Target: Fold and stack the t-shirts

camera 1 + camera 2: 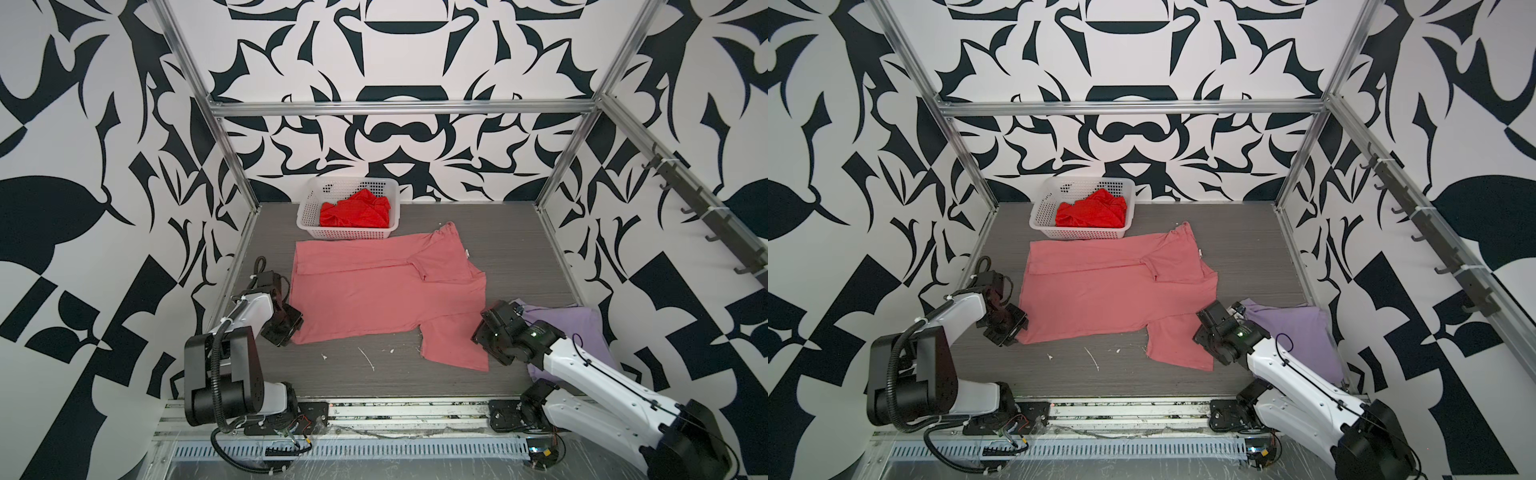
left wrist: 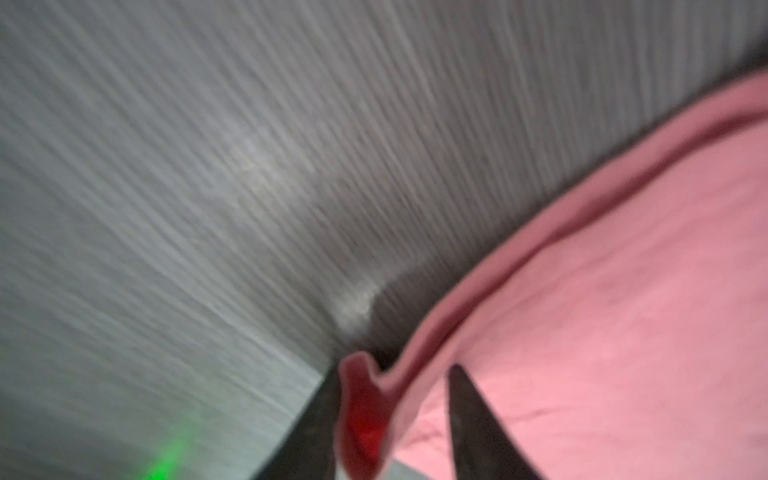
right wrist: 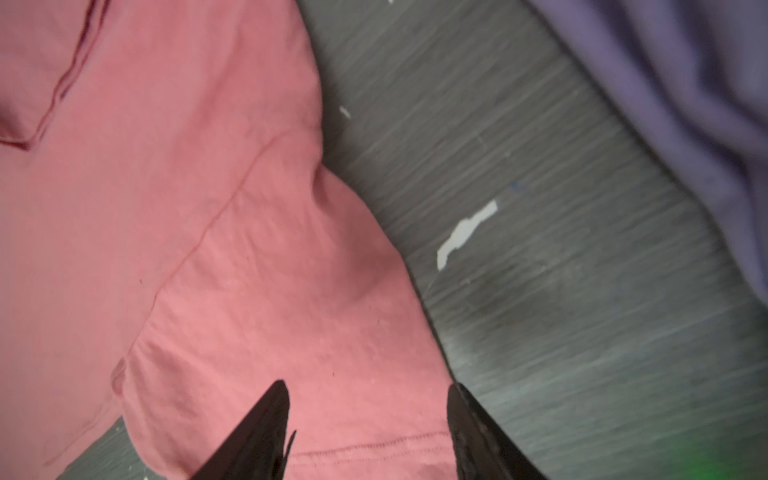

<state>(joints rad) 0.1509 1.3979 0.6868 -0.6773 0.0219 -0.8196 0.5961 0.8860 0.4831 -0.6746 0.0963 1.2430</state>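
My right gripper moves down and back onto the sleeve's near hem corner (image 1: 484, 366) (image 3: 436, 461) next, since that corner lies below it and closer to my base.
A salmon-pink t-shirt (image 1: 374, 291) (image 1: 1100, 291) lies spread on the grey table, its far side folded over. My left gripper (image 1: 291, 332) (image 1: 1015, 332) is at its near left corner. In the left wrist view the curled hem corner (image 2: 365, 407) stands between the fingers (image 2: 324, 415), which are still apart. My right gripper (image 1: 478, 336) (image 1: 1200, 336) (image 3: 368, 390) hangs open over the shirt's near sleeve (image 3: 291, 332), holding nothing. A lavender t-shirt (image 1: 582, 328) (image 1: 1300, 328) (image 3: 685, 83) lies at the right, partly under the right arm. A red t-shirt (image 1: 357, 212) (image 1: 1092, 212) is bunched in the basket.
The white lattice basket (image 1: 345, 233) (image 1: 1079, 233) stands at the back, touching the pink shirt's far edge. Small white scraps (image 1: 368, 358) (image 3: 465, 232) lie on the table near the front. Metal frame posts mark the corners, and a rail of hooks (image 1: 685, 199) runs along the right wall.
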